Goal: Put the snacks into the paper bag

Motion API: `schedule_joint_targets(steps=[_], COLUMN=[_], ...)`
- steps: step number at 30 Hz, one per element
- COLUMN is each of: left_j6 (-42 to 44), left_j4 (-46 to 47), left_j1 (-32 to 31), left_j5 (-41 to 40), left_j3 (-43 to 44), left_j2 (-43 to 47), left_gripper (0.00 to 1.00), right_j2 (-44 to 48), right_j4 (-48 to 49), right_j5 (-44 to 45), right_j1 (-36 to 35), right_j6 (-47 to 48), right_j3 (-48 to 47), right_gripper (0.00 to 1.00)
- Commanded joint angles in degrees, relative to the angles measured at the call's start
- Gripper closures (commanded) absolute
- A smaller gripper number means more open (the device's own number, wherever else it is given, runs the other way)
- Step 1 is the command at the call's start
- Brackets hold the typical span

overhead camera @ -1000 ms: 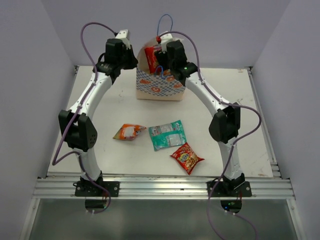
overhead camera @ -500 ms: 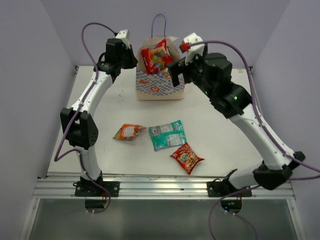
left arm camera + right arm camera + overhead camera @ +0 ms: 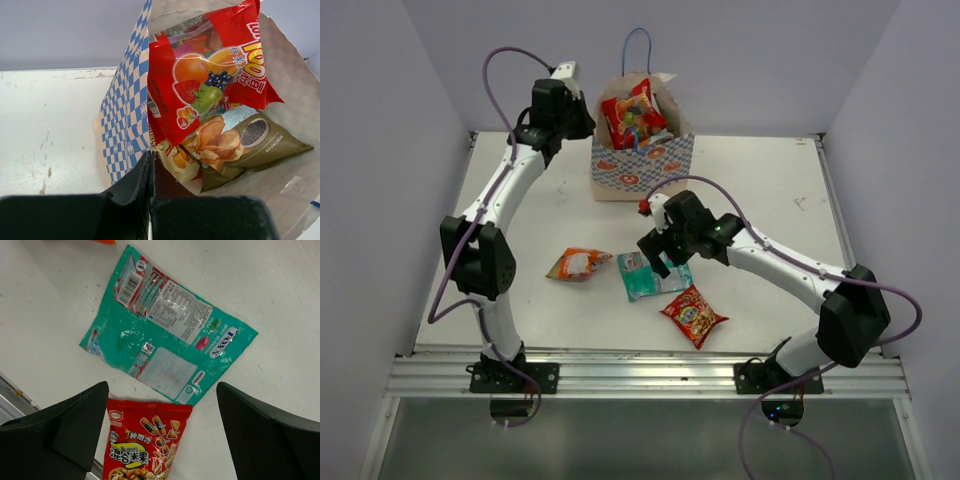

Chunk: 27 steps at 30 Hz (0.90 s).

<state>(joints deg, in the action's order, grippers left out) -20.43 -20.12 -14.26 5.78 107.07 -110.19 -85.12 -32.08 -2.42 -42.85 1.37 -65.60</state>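
Observation:
I will lower my right gripper and move it to the left in the top view, onto the middle of the teal packet, because the red packet is also between my open fingers.
The paper bag [image 3: 642, 165] stands at the back of the table. A red fruit packet [image 3: 633, 113] sticks out of its top. My left gripper [image 3: 583, 124] is shut on the bag's left rim. In the left wrist view the jaws [image 3: 151, 162] pinch the checked wall [image 3: 125, 115], with the red packet [image 3: 210, 65], a brown chips packet [image 3: 252, 140] and a cream packet [image 3: 180, 161] inside. My right gripper [image 3: 658, 256] is open and empty above the teal packet [image 3: 655, 275]. In the right wrist view the teal packet [image 3: 167, 347] and a red packet [image 3: 145, 445] lie between the open fingers [image 3: 75, 425].
An orange packet [image 3: 578, 263] lies left of the teal one. The red mixed-snack packet [image 3: 693, 314] lies near the table's front edge. The metal rail [image 3: 640, 375] runs along the front. Grey walls close in both sides and the back.
My right arm has let the red fruit packet go in the bag and swung down and forward over the teal packet. The left arm has stayed on the bag's rim.

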Motion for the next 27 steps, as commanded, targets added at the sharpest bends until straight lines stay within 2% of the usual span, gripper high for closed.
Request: schedule_joint_targets(steps=[1, 8, 15, 16, 18, 19, 20, 21, 23, 27], left_j6=[0.1, 0.3, 0.5, 0.5, 0.6, 0.6, 0.5, 0.4, 0.4, 0.6], left_j4=[1.5, 1.1, 1.0, 1.0, 1.0, 1.0, 1.0, 1.0, 1.2, 1.1], left_j1=[0.6, 0.6, 0.6, 0.6, 0.5, 0.5, 0.6, 0.6, 0.6, 0.6], left_j5=[0.5, 0.2, -0.1, -0.1, -0.2, -0.2, -0.2, 0.1, 0.5, 0.5], left_j3=[-1.9, -3.5, -3.7, -3.6, -3.5, -3.4, -3.2, -3.0, -2.5, -2.0], left_j2=[3.1, 4.8, 5.2, 5.2, 5.3, 5.3, 5.2, 5.1, 4.7, 4.7], left_gripper=[1.00, 1.00, 1.00, 1.00, 1.00, 1.00, 1.00, 1.00, 1.00, 1.00], right_j2=[-0.8, -9.5, -16.8, -17.3, -17.4, -17.1, -16.1, -15.6, -14.1, -5.3], right_j4=[8.3, 14.6, 20.0, 19.6, 19.4, 19.3, 18.8, 18.0, 14.7, 5.2], right_j5=[-4.5, -8.5, -4.2, -3.7, -0.8, 0.0, 1.3, 1.9, 3.7, 8.6], right_j1=[-0.4, -1.4, -2.8, -2.8, -2.8, -2.8, -2.9, -2.9, -2.8, -2.8], right_j6=[-2.7, -3.0, -4.6, -4.6, -4.9, -4.8, -4.6, -4.4, -4.1, -3.0], right_j3=[0.3, 3.6, 5.9, 5.9, 6.4, 7.0, 7.1, 6.7, 5.8, 2.8], right_gripper=[0.07, 0.09, 0.15, 0.20, 0.41, 0.47, 0.59, 0.66, 1.00, 1.00])
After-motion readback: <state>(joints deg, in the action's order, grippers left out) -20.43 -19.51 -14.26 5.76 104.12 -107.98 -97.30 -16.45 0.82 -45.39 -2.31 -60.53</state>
